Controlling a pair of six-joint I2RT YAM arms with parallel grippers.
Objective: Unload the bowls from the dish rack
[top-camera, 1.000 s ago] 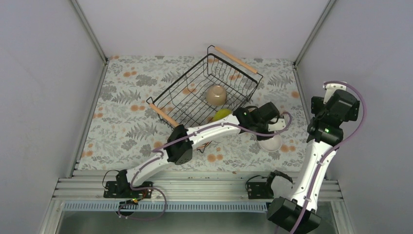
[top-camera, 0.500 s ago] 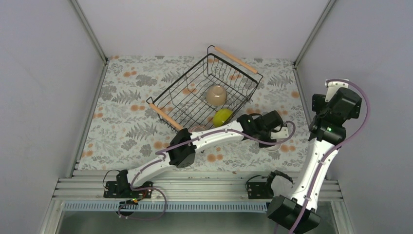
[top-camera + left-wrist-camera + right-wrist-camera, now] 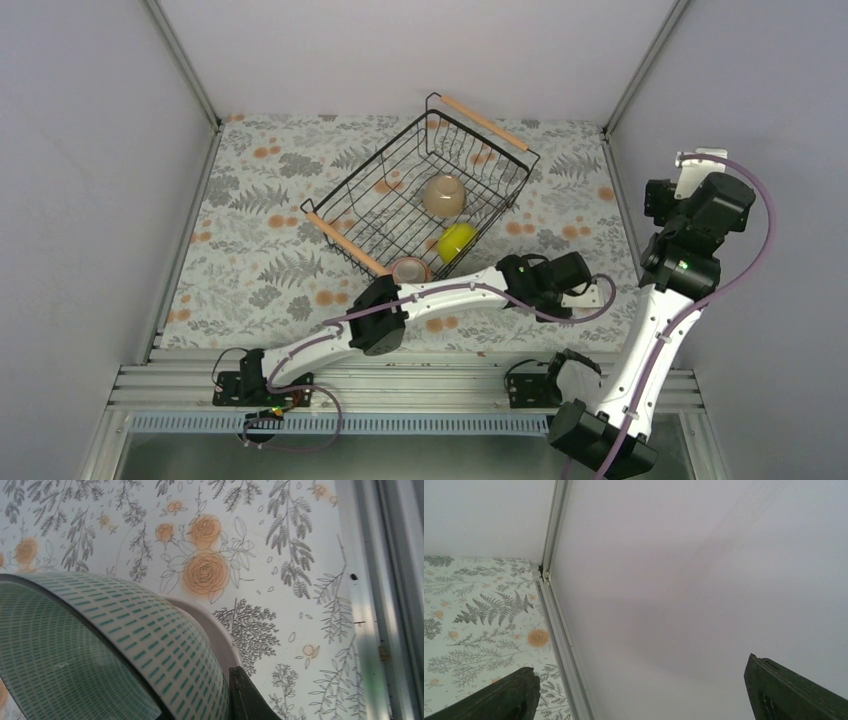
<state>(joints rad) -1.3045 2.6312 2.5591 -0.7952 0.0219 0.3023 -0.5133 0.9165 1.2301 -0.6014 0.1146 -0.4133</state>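
Note:
The sideways mint bowl is next: my left gripper should tilt it upright, lower it into the white bowl [image 3: 218, 630] standing below and let go of the mint bowl's rim.
The black wire dish rack [image 3: 386, 170] stands at the back middle. In it are a tan-beige bowl [image 3: 445, 195], a yellow-green bowl [image 3: 457, 240] and a pinkish bowl [image 3: 410, 268] at its near corner. My left gripper [image 3: 588, 293] reaches right of the rack, low over the mat. In the left wrist view it [image 3: 200, 697] is shut on the rim of the pale mint bowl [image 3: 125, 635], which has green dashes. The white bowl's rim [image 3: 220, 630] shows just behind the mint bowl. My right gripper [image 3: 644, 695] is open and empty, raised by the right wall [image 3: 690, 165].
A floral mat [image 3: 260, 230] covers the table. Grey walls enclose the left, back and right sides. A metal rail [image 3: 400, 385] runs along the near edge by the arm bases. The right wall's frame edge [image 3: 561, 625] is close to my right gripper.
My left arm has swung right and nearer with the mint bowl, covering the white bowl and uncovering the pinkish bowl. My right arm has risen a little by the right wall.

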